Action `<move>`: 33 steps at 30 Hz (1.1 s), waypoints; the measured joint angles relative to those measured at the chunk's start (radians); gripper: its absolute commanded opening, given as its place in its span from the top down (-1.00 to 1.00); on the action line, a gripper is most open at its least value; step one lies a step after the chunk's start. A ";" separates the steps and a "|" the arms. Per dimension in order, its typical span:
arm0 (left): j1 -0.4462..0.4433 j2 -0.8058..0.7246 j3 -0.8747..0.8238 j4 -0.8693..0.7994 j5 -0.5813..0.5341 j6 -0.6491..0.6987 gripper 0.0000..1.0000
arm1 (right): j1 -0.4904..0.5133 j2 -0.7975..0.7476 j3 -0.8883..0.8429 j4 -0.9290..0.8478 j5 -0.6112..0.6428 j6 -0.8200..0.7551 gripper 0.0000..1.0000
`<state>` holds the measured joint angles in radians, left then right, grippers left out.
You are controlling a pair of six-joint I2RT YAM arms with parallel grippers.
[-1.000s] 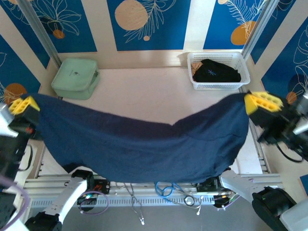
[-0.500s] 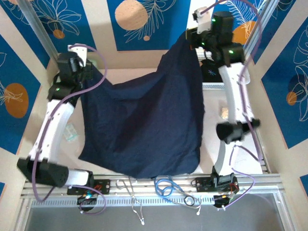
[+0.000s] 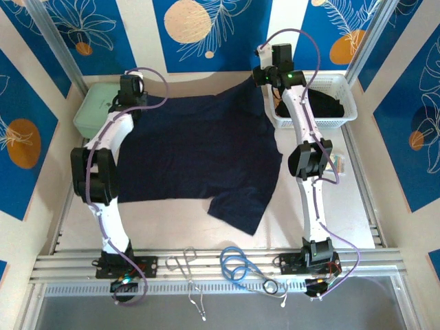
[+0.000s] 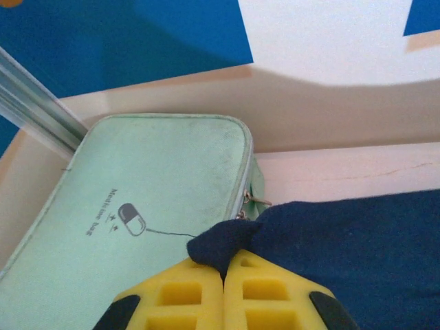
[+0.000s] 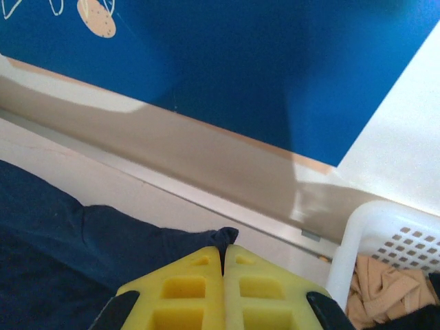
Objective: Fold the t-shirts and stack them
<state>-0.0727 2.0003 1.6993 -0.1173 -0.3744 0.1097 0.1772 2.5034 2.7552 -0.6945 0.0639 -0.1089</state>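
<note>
My left gripper will next pull back and down onto the shirt's flat part (image 3: 141, 130) and let go, while both far corners are held.
A plain navy t-shirt (image 3: 199, 148) lies spread over the table, one part reaching toward the near right (image 3: 244, 210). My left gripper (image 3: 132, 102) is at the shirt's far left corner, beside the mint-green case. In the left wrist view its yellow fingers (image 4: 199, 295) are shut on a bunched corner of the navy t-shirt (image 4: 227, 244). My right gripper (image 3: 264, 78) is at the far right corner by the basket; that gripper (image 5: 223, 251) is shut on a pinch of the navy shirt's edge (image 5: 103, 234). A second, black t-shirt (image 3: 326, 104) lies in the basket.
The mint-green zip case (image 3: 100, 113) (image 4: 137, 199) stands at the far left, touching the shirt's corner. The white lattice basket (image 3: 344, 86) (image 5: 385, 234) stands at the far right, with tan cloth (image 5: 381, 295) inside. Blue cables (image 3: 240, 268) lie along the near rail.
Both grippers have carried the shirt from hanging over the near edge, down and across to the far side. Most of it now lies on the table, with its far edge still held up.
</note>
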 measured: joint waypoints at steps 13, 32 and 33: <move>0.016 0.021 -0.059 0.077 0.015 -0.026 1.00 | 0.000 -0.060 -0.156 0.006 -0.018 0.004 1.00; 0.068 -0.051 -0.288 0.120 0.037 -0.039 1.00 | 0.000 -0.566 -1.085 0.262 -0.002 0.079 1.00; 0.068 -0.051 -0.296 0.121 0.041 -0.045 1.00 | 0.000 -0.568 -1.114 0.272 0.002 0.086 1.00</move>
<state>-0.0048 1.9491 1.4036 0.0040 -0.3336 0.0650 0.1772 1.9358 1.6417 -0.4229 0.0654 -0.0231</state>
